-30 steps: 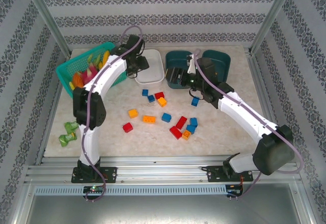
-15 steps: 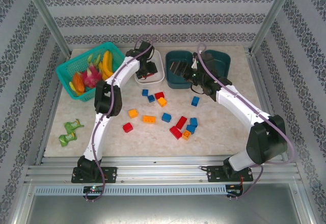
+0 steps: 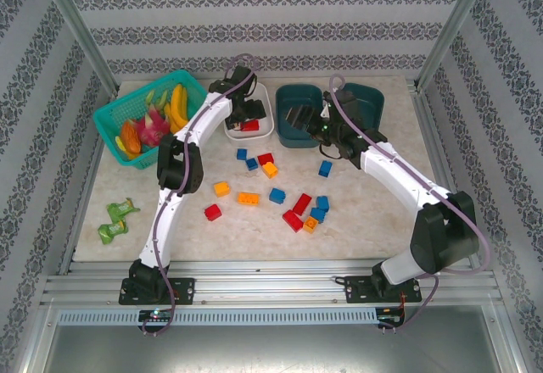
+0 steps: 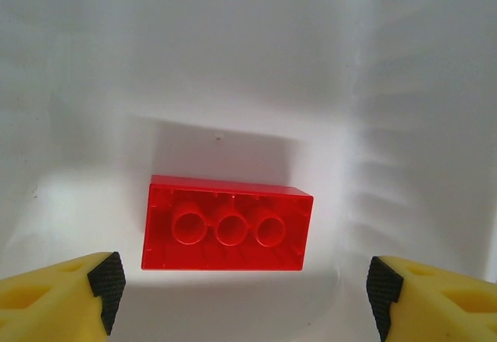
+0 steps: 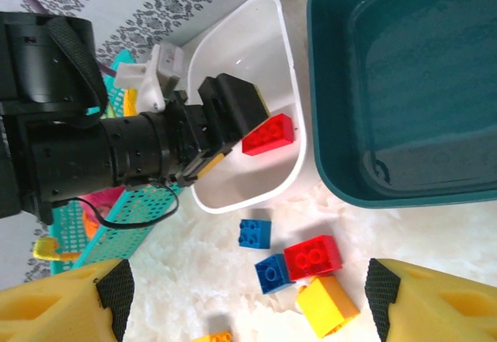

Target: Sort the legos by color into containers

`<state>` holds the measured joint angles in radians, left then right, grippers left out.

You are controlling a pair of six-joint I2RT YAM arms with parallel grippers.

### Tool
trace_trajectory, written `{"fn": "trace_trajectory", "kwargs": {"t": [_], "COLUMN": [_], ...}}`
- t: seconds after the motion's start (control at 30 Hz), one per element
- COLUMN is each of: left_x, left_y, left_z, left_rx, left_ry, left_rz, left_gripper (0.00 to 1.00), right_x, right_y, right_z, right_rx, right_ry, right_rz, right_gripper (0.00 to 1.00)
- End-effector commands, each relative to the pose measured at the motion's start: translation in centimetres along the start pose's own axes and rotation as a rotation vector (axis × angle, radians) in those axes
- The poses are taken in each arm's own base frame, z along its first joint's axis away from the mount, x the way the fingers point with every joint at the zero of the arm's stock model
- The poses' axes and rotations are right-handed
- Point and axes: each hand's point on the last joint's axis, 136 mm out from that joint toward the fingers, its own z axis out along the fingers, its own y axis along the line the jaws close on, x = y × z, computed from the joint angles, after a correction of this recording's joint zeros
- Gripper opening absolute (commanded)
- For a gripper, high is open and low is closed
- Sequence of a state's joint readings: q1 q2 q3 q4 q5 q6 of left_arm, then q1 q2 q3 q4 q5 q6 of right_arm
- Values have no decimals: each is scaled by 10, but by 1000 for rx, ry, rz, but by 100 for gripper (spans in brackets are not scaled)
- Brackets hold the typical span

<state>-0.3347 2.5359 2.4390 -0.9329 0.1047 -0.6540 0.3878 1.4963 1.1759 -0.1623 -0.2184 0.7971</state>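
I will bring my right gripper back and down over the lone blue lego (image 3: 325,169) near the teal containers and close, since it has bare tabletop around it.
A red lego (image 4: 227,223) lies hollow side up on the floor of the white container (image 4: 233,62). My left gripper (image 4: 241,287) hangs open just above it, with a clear gap on each side. From above, the left gripper (image 3: 241,113) is inside the white container (image 3: 265,107), next to the red lego (image 3: 250,125). My right gripper (image 3: 299,119) is open and holds nothing, above the near rim of a dark teal container (image 3: 297,95). A second teal container (image 3: 366,102) stands to its right. Several red, blue and orange legos (image 3: 277,195) lie scattered mid-table.
A turquoise mesh basket (image 3: 110,127) of toy fruit stands at the back left. Green wrappers (image 3: 114,220) lie near the left edge. Below my right gripper (image 5: 248,295) lie blue legos (image 5: 255,233), a red one (image 5: 313,256) and an orange one (image 5: 326,305).
The left gripper swung right into the white container, opened, and let go of the red lego, which now lies there. The right arm moved only slightly, staying above the teal container.
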Motion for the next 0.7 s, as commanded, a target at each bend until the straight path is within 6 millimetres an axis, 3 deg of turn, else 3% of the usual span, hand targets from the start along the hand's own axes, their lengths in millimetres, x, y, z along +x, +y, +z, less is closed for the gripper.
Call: {"fn": "trace_trajectory", "kwargs": {"t": [0.0, 0.1, 0.2, 0.27, 0.33, 0.47, 0.67], "left_x": [-25, -33, -30, -15, 11, 80, 168], "left_y": [-30, -40, -50, -57, -66, -63, -13], "left_z": [-78, -126, -177, -208, -226, -241, -224], "left_rx": [99, 152, 211, 249, 304, 393, 401], "left_ry": [-108, -169, -217, -235, -228, -213, -169], "left_rz": [11, 3, 25, 73, 133, 207, 190], "left_gripper": [84, 86, 87, 89, 92, 96, 100], "right_x": [-20, -21, -16, -6, 6, 38, 65], "right_y": [11, 13, 2, -19, -39, -82, -133], "right_z": [-29, -48, -69, -79, -80, -62, -27], "right_rx": [18, 50, 141, 246, 304, 389, 464], "right_ry": [-64, -75, -67, -31, 17, 163, 305], "right_rz": [-61, -104, -126, -121, -102, -39, 54], "right_gripper": [80, 80, 80, 80, 80, 80, 77]}}
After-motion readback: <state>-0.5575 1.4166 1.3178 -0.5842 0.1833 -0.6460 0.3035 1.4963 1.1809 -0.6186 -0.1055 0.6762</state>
